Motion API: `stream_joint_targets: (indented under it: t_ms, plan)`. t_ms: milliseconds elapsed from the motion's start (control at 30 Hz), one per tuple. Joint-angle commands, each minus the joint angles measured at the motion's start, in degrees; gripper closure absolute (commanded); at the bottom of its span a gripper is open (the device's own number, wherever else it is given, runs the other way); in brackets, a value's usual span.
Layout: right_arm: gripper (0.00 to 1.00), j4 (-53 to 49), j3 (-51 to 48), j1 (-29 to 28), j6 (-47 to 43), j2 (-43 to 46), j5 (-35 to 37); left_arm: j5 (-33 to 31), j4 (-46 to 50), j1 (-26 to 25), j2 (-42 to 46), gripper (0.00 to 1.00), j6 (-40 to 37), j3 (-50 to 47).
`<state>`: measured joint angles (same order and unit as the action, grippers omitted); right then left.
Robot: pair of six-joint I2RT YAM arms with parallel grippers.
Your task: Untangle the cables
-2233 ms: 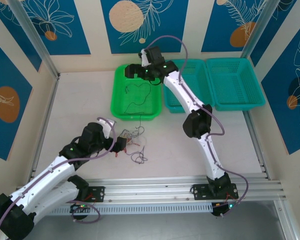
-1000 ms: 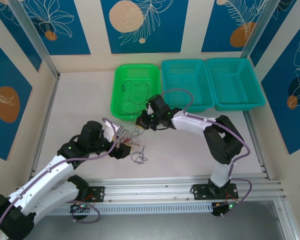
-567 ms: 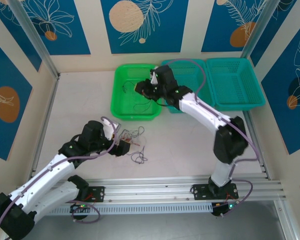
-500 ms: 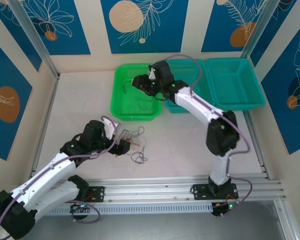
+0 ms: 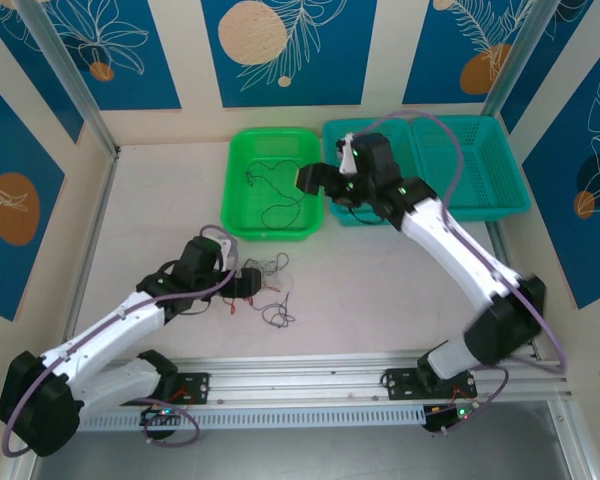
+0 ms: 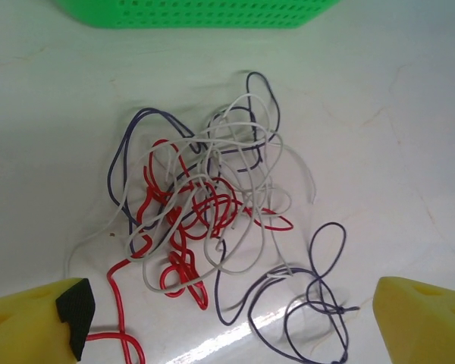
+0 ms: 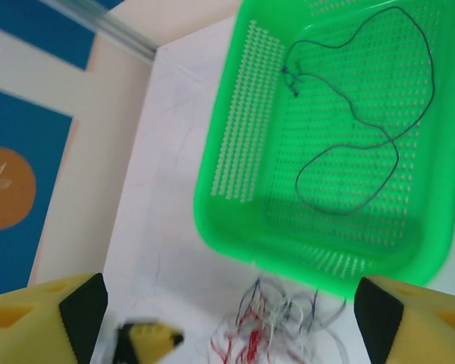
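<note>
The near loops of the dark purple cable lie below and back, clear of the red pieces of cable. My right gripper should move back and down onto them next.
The cables lie as a tangle (image 5: 268, 283) of red (image 6: 183, 212), white (image 6: 235, 144) and dark (image 6: 318, 303) loops on the table in front of the green basket (image 5: 230, 190). My left gripper (image 5: 246, 286) is low at the tangle's left edge. It stands open (image 6: 227, 322), with the loops ahead of its yellow fingers (image 6: 38, 318). One loose black cable (image 7: 395, 155) lies inside the green basket (image 7: 235, 152). My right gripper (image 5: 315, 180) hangs open above the basket's right rim, with nothing between its fingers (image 7: 30, 311).
Two teal baskets (image 5: 355, 125) (image 5: 470, 170) stand to the right of the green one along the back. Walls close the table at the back and sides. A metal rail (image 5: 310, 375) runs along the near edge.
My right gripper left the tangle, rose over the green basket, swung to its right rim and closed slightly. The left gripper edged right, closer to the tangle.
</note>
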<state>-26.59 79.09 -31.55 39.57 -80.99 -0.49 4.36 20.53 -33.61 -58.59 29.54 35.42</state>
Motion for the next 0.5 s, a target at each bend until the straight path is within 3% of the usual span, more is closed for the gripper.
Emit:
stream_joint_targets:
  t_ms: [0, 133, 267, 467]
  plan:
    - [0.16, -7.43, -10.58, -6.51, -2.16, 6.32, 8.51, -0.43, -2.89, 0.03, -4.24, 0.07, 2.78, 1.66]
    - [0.18, -10.75, -18.59, -13.63, 4.94, 8.76, 13.5, -0.83, -3.37, 0.1, -8.9, 0.04, 2.96, 3.57]
    - [0.18, -8.28, -20.46, -20.33, 5.62, 3.84, 15.36, -1.73, -7.51, 0.03, -12.59, 0.03, 3.42, 1.72]
    - [0.24, 0.41, -20.47, -21.63, 8.58, -7.17, 10.93, 1.66, -12.59, -0.05, -16.76, 0.02, 4.49, 0.67]
